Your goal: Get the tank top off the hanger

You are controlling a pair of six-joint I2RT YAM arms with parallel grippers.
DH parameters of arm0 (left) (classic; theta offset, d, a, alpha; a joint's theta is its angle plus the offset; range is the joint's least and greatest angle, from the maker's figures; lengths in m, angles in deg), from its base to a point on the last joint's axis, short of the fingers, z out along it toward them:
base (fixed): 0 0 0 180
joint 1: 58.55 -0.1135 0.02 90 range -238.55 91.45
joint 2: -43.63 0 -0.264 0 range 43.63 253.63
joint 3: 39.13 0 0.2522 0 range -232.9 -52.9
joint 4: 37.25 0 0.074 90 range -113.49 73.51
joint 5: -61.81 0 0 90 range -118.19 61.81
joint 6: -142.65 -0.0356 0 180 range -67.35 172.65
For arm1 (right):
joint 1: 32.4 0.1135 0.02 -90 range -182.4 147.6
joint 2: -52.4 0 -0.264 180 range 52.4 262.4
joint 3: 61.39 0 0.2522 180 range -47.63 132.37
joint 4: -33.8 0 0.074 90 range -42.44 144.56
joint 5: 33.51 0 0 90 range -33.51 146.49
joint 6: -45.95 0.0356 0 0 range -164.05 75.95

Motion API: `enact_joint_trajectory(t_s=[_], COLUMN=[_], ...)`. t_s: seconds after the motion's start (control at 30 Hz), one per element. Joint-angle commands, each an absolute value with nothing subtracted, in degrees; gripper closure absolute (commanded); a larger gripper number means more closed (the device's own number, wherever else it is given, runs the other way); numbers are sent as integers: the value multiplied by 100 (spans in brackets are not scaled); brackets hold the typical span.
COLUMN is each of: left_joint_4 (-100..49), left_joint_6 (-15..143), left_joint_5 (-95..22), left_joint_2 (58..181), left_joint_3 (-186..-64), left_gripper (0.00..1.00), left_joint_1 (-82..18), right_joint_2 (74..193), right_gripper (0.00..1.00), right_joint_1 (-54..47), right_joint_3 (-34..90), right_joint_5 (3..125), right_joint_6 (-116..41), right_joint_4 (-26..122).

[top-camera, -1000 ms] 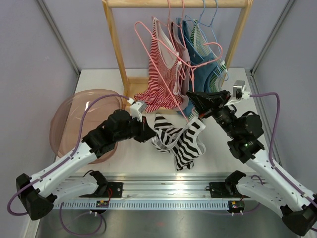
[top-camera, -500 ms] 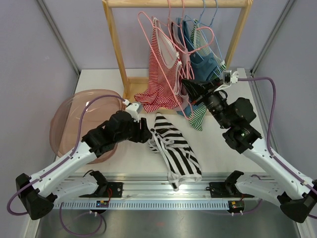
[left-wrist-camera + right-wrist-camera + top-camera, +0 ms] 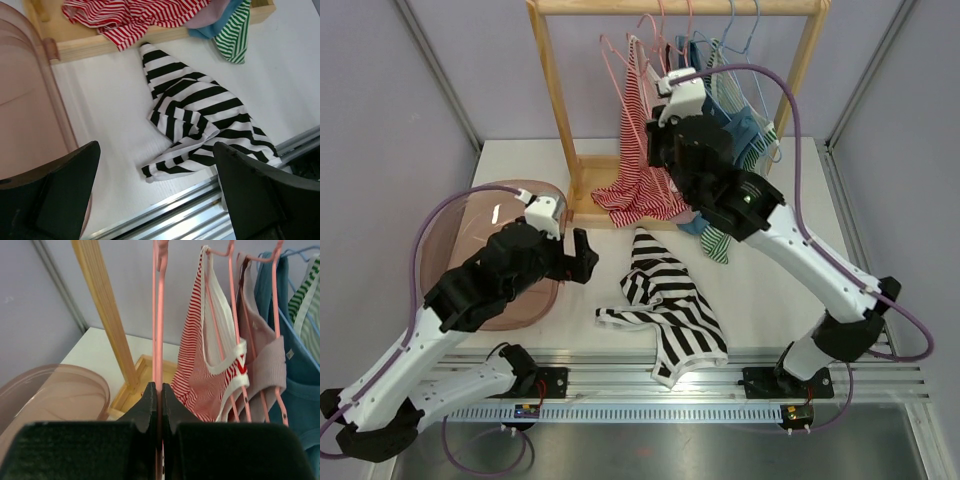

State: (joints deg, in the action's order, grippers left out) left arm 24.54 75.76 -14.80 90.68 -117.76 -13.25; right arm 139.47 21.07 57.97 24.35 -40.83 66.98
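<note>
Next, the right gripper carries the bare hanger (image 3: 616,58) outward and to the left in the top view to the rack bar's empty part (image 3: 620,6) and releases it there.
The black-and-white striped tank top (image 3: 665,305) lies crumpled on the white table, off any hanger; the left wrist view shows it (image 3: 200,115) just below and ahead of my fingers. My left gripper (image 3: 578,256) (image 3: 156,150) hovers open left of the tank top, with nothing between its fingers. My right gripper (image 3: 653,135) (image 3: 157,388) is raised beside the wooden rack and shut on the thin wire of a bare pink hanger (image 3: 158,315) (image 3: 616,58), which stands upright and edge-on in the right wrist view.
The wooden rack (image 3: 552,100) carries hangers with a red-striped top (image 3: 640,190), a mauve one, a blue one (image 3: 295,390) and a green-striped one (image 3: 720,240). A translucent pink bowl (image 3: 485,255) sits at the left. A metal rail (image 3: 720,375) runs along the table's near edge.
My left gripper opened, let go of the striped tank top and drew back to the left. The right arm swung the freed pink hanger up to the rack.
</note>
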Motion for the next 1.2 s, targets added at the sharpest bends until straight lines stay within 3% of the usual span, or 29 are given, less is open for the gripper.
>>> enact_joint_trajectory(t_s=[0.0, 0.2, 0.27, 0.47, 0.6, 1.17], left_joint_4=[2687, 2353, 2318, 2098, 2081, 2054], left_joint_6=[7181, 7128, 7154, 7154, 7137, 7137], left_joint_5=[-938, -929, -894, -1184, -1246, -1333], left_joint_2=[8776, 8573, 8582, 8600, 8688, 8688], left_joint_3=[-11689, -11171, -11091, -10836, -10818, -10791], left_gripper=[1, 1, 1, 1, 1, 1], left_joint_1=[-1302, -1302, -1302, -1311, -1311, -1320], right_joint_2=[14912, 16926, 17201, 17167, 17527, 17792], right_gripper=[100, 100, 100, 100, 100, 100], right_joint_1=[2087, 1858, 1709, 1050, 1023, 1023], right_joint_3=[7586, 10734, 11126, 10679, 11180, 11066], right_joint_5=[1711, 1861, 1904, 2756, 2994, 3302], right_joint_6=[-4598, -4914, -5011, -4854, -5099, -5021], right_joint_4=[7829, 8834, 8826, 8193, 8237, 7929])
